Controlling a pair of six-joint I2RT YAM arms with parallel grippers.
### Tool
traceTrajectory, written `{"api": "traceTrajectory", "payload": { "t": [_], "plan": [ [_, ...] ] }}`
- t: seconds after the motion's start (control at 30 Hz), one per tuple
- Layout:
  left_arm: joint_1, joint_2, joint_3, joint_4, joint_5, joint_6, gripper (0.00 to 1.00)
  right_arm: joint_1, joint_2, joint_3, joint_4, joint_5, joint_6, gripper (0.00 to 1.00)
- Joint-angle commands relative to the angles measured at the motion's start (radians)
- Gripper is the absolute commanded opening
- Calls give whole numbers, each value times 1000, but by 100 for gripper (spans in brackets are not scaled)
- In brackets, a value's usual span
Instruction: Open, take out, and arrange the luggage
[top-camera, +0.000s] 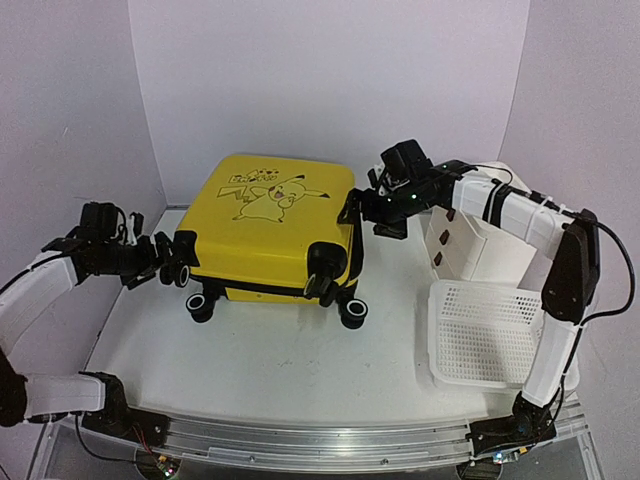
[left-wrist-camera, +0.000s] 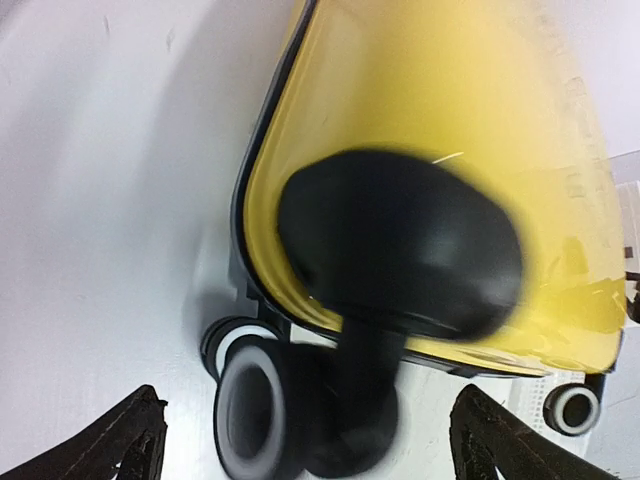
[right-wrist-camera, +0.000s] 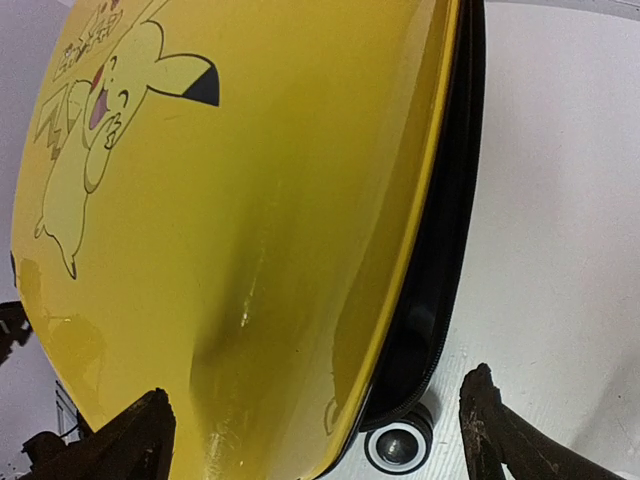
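Observation:
My left gripper needs to swing to the right in the top view next, onto the black post near my right gripper, because that post sticks out from the lid's corner.
The luggage (top-camera: 270, 225) is a yellow hard-shell suitcase lying flat with its Pikachu lid up and its black wheels toward the front. My left gripper (top-camera: 165, 265) is open at the front left corner. In the left wrist view its fingers (left-wrist-camera: 110, 445) stand wide on either side of a black wheel (left-wrist-camera: 260, 420), without touching it. My right gripper (top-camera: 362, 205) is open at the right side near the back. In the right wrist view its fingers (right-wrist-camera: 505, 430) straddle the lid's edge (right-wrist-camera: 300, 250) and the black zipper band (right-wrist-camera: 440, 270). Neither gripper holds anything.
A white three-drawer cabinet (top-camera: 470, 240) stands right of the suitcase, under my right arm. A white perforated basket (top-camera: 485, 335) sits in front of it at the right. White walls close the back and both sides.

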Motion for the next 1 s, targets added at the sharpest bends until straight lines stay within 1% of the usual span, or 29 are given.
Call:
{"api": "traceTrajectory", "payload": {
  "t": [0.0,0.03,0.07,0.1,0.13,0.17,0.27,0.3,0.37,0.47,0.53,0.63,0.77,0.9,0.93,0.97],
  "plan": [
    [3,-175,247,-334,-143,131,100,2,-77,-2,25,45,-67,98],
    [1,-190,283,-375,-143,143,99,1,-88,-13,12,69,-90,98],
    [-8,-203,302,-390,-114,143,99,2,-101,-22,-4,102,-109,98],
    [-38,-212,317,-393,-87,120,99,0,-113,-32,-24,136,-126,98],
    [-97,-215,328,-384,-85,88,99,-3,-130,-44,-34,160,-141,98],
    [-195,-211,338,-370,-133,35,99,-7,-151,-55,-40,178,-153,98],
    [-594,-144,389,-320,-443,-32,99,-26,-197,-83,-47,216,-173,98],
    [-702,-103,412,-299,-524,-44,100,-30,-209,-93,-47,227,-180,98],
    [-858,11,470,-256,-623,-62,99,-35,-231,-104,-50,240,-187,98],
    [-1020,250,601,-228,-729,-119,100,-39,-264,-126,-52,248,-186,98],
    [-1102,395,683,-225,-813,-131,100,-40,-287,-143,-52,252,-183,98],
    [-1144,548,775,-225,-875,-130,100,-41,-326,-170,-52,263,-179,98],
    [-1146,690,861,-213,-861,-154,99,-42,-384,-200,-51,267,-178,98],
    [-1144,786,924,-207,-828,-164,99,-41,-426,-223,-51,268,-174,98],
    [-1142,803,939,-205,-833,-160,96,-41,-434,-229,-51,265,-173,98],
    [-1143,816,955,-206,-846,-155,90,-41,-441,-234,-51,265,-172,98]
  ]
}}
